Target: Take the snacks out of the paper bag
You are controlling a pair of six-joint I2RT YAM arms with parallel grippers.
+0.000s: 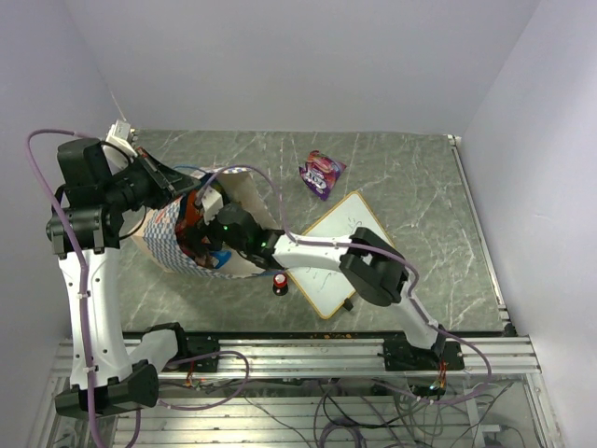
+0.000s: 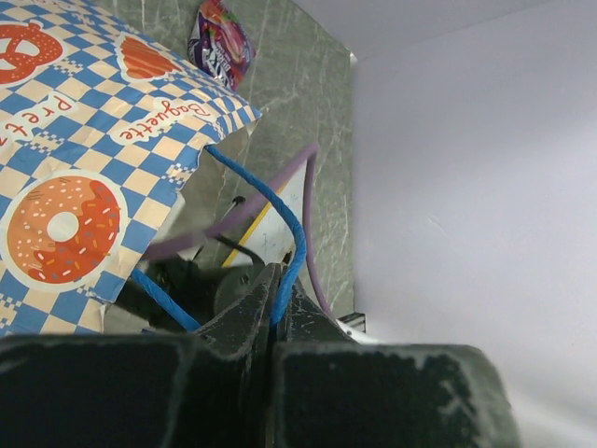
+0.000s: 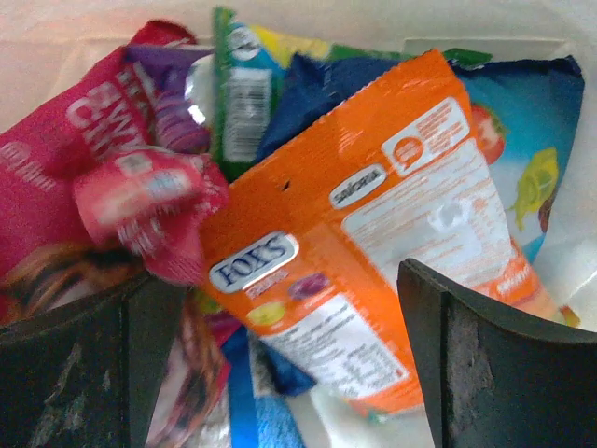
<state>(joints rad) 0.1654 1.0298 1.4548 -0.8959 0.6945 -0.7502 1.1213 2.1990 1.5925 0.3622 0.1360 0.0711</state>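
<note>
I will slide my right gripper a little deeper into the paper bag next, so that it comes onto the packet's corner with the FOX'S label.
The paper bag (image 1: pixel 168 245) lies on its side at the left of the table, its checkered side (image 2: pixel 84 140) filling the upper left of the left wrist view. My left gripper (image 2: pixel 272 291) is shut on the bag's thin blue cord handle (image 2: pixel 284 219) and holds it up. My right gripper (image 3: pixel 289 327) is inside the bag's mouth (image 1: pixel 213 231), open, its fingers (image 3: pixel 485 364) straddling an orange packet (image 3: pixel 373 233) without touching it. Around that lie red-pink (image 3: pixel 121 196), green (image 3: pixel 242 84) and blue (image 3: pixel 522 140) snacks. One purple-pink packet (image 1: pixel 322 174) lies out on the table.
A wood-framed whiteboard (image 1: pixel 340 252) lies to the right of the bag, under my right arm. A small red-topped black knob (image 1: pixel 280 280) stands by its near corner. A purple cable (image 2: pixel 312 215) loops past the bag's mouth. Walls close the table at back and right.
</note>
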